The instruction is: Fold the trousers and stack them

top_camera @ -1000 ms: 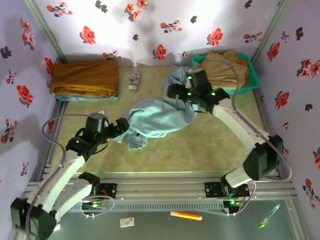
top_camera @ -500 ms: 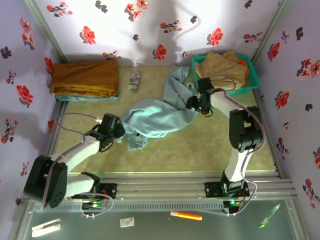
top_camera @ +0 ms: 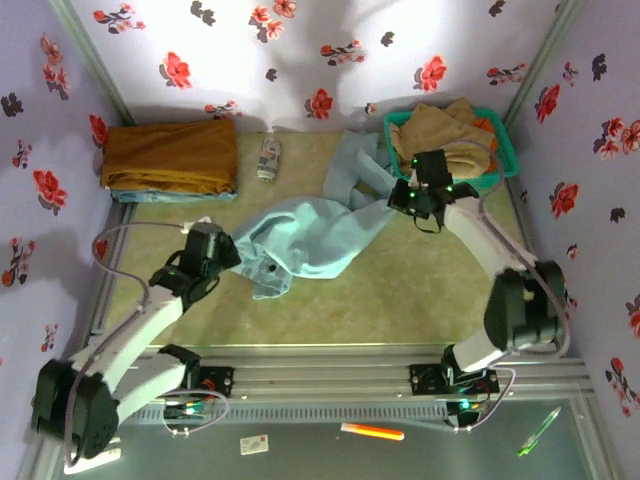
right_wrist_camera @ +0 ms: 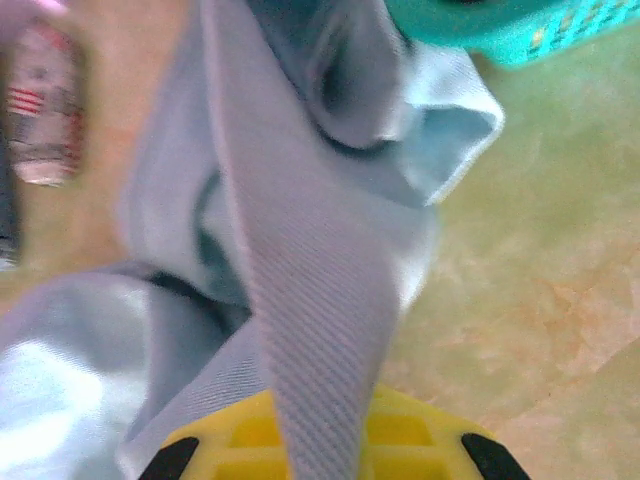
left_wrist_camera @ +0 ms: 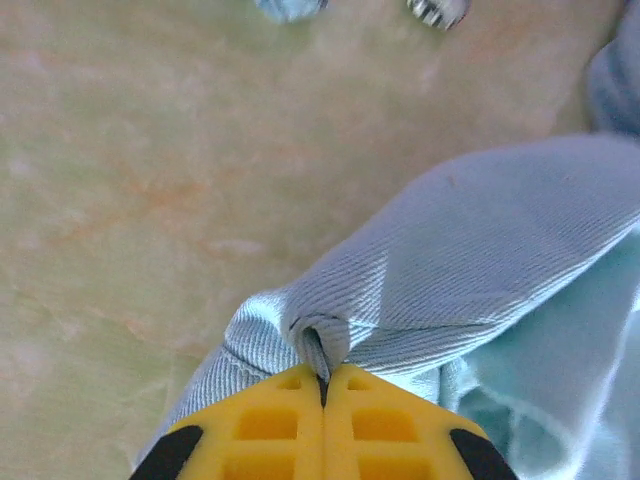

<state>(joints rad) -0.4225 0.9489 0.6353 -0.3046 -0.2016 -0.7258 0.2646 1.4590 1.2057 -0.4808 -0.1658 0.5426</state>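
The crumpled trousers need to be spread, so my left gripper should next lift, draw their edge to the bare tabletop by the mustard-brown garment beside them, then lower and release.
The pale aqua-blue trousers [top_camera: 310, 235] lie crumpled across the middle of the table, one leg running up toward the basket. My left gripper [top_camera: 236, 262] is at the cloth's left edge. In the left wrist view its yellow fingers [left_wrist_camera: 260, 425] are pressed together, and the left gripper [left_wrist_camera: 322, 378] is shut on a small fold of the trousers [left_wrist_camera: 480, 250]. My right gripper [top_camera: 396, 200] sits at the upper right end of the garment. In the right wrist view a band of the trousers [right_wrist_camera: 300, 260] runs down between the fingers of the right gripper [right_wrist_camera: 320, 425] and hides the jaw line.
A teal basket [top_camera: 505, 165] at the back right holds a tan garment [top_camera: 445, 128]; its rim [right_wrist_camera: 470, 30] is close above the right gripper. A folded mustard-brown garment [top_camera: 170, 155] lies at the back left. A small can [top_camera: 268, 158] lies near the back wall.
Both grippers have gone from open to shut on the trousers. The left gripper drew slightly left; the right shifted toward the basket, and the cloth stretched between them.
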